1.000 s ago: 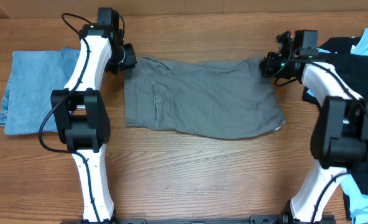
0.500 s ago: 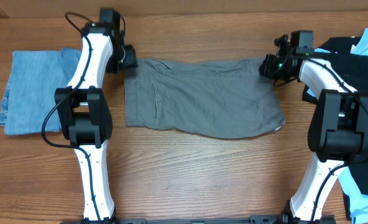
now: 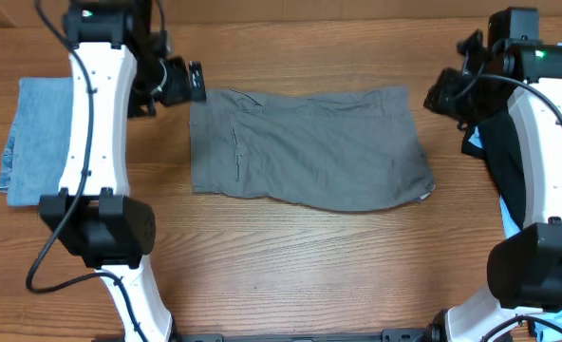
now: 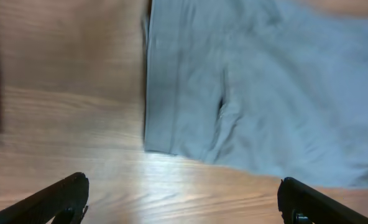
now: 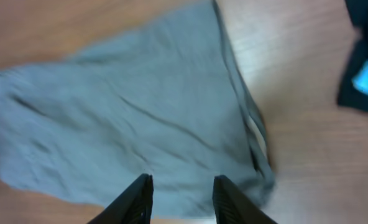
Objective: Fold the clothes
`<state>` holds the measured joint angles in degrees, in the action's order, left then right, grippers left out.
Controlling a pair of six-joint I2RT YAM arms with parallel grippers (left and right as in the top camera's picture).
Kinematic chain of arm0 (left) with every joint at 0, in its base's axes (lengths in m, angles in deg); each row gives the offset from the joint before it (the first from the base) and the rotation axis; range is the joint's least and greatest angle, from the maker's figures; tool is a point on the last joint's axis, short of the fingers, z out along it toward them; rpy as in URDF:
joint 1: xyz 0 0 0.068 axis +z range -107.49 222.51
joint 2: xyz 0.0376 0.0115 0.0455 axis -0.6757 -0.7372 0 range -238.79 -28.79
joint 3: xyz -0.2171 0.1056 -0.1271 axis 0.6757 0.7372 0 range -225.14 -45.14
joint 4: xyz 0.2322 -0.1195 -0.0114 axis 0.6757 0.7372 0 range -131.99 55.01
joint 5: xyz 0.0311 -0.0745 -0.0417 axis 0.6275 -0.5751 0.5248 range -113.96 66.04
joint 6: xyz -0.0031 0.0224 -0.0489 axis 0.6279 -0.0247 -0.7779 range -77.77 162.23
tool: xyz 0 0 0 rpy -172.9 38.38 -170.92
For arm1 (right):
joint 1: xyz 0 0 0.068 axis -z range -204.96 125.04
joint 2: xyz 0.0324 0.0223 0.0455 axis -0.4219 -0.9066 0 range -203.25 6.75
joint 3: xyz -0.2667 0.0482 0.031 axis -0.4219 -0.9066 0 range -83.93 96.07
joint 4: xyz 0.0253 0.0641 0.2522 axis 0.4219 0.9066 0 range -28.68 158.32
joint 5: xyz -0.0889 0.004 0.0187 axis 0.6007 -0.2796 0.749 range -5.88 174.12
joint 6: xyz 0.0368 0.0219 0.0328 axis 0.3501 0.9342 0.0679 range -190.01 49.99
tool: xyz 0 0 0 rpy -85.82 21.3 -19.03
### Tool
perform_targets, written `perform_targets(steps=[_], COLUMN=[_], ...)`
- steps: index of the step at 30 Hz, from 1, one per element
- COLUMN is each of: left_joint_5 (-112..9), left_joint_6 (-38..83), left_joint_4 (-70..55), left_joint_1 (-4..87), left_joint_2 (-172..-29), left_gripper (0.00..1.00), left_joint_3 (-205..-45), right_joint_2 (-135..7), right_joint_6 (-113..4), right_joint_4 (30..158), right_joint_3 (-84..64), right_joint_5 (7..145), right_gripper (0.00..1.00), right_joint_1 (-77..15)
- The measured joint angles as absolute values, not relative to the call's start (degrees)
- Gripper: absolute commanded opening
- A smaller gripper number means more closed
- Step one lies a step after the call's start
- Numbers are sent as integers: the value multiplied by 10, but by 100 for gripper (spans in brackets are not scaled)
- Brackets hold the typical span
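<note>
The robot's right gripper is raised beside the corner of the grey garment, so next it will go down and to the left in the overhead view, onto cloth nearer the garment's middle.
The grey garment point(image 3: 305, 147) lies spread flat across the middle of the table, its pocket seam toward the left. My left gripper point(image 3: 181, 83) hovers just off its top left corner, raised above the wood. In the left wrist view that gripper point(image 4: 183, 194) stands wide open with only bare table between the fingers and the grey garment point(image 4: 265, 87) ahead. My right gripper point(image 3: 442, 95) hangs beside the top right corner. In the right wrist view it point(image 5: 183, 194) is open above the grey garment point(image 5: 128, 118), holding nothing.
A folded denim-blue garment point(image 3: 44, 138) lies at the left, behind the left arm. A pile of black and light blue clothes point(image 3: 485, 142) sits at the right edge under the right arm, and it also shows in the right wrist view point(image 5: 364, 68).
Both grippers have opened and let go of the grey garment's top corners. Both arms have risen and drawn outward. The garment lies where it was.
</note>
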<state>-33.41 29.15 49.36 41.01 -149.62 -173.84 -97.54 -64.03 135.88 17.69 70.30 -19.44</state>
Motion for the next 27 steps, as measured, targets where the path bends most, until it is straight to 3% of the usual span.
perform_targets(steps=[5, 8, 11, 17, 23, 27], left_joint_5=[-340, -370, -389, -406, -414, -418], left_joint_6=[313, 335, 343, 351, 350, 350], left_joint_4=[422, 348, 307, 207, 177, 164], left_joint_1=[410, 410, 410, 410, 411, 411], left_joint_2=[-1511, -1513, -1513, -1512, -1496, -1492], left_gripper=[100, 100, 100, 100, 100, 100], left_joint_3=[-1589, -1499, -1434, -1331, -1309, -1301], right_joint_2=[-979, -979, -979, -980, -987, -1006], right_joint_6=[-640, -639, -648, -706, -730, -716], right_joint_4=[1368, 1351, 1325, 1221, 1048, 957], right_joint_3=[155, 135, 115, 37, -62, -119], right_joint_5=[716, 713, 687, 612, 611, 641], right_gripper=[38, 25, 22, 4, 4, 4], right_joint_1=[-194, -194, -195, -244, -361, -388])
